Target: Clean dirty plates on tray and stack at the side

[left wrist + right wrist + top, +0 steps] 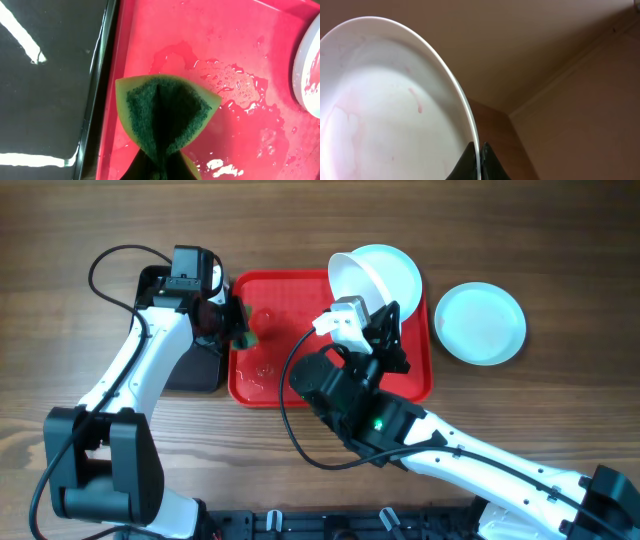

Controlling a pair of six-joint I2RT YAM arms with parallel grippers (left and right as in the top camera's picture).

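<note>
The mint-blue plate (480,323) lies beside the tray, so the robot's right gripper next needs to swing toward the right in the overhead view and down to release over it.
My right gripper (388,320) is shut on the rim of a white plate (375,275) and holds it tilted above the far right of the red tray (285,300). In the right wrist view the fingertips pinch the rim at my right gripper (480,151), and the white plate (385,100) shows faint pink streaks. My left gripper (236,328) is shut on a folded green and yellow sponge (165,112) over the tray's left part (200,30), which is wet. A pale mint-blue plate (480,323) lies on the table right of the tray. My left gripper (159,162) sits at the bottom of its view.
A black tray (195,370) lies just left of the red tray, under my left arm, and fills the left side as the black tray (50,100). A pale plate's edge (310,70) shows at the right. Water pools (250,100) lie on the red tray.
</note>
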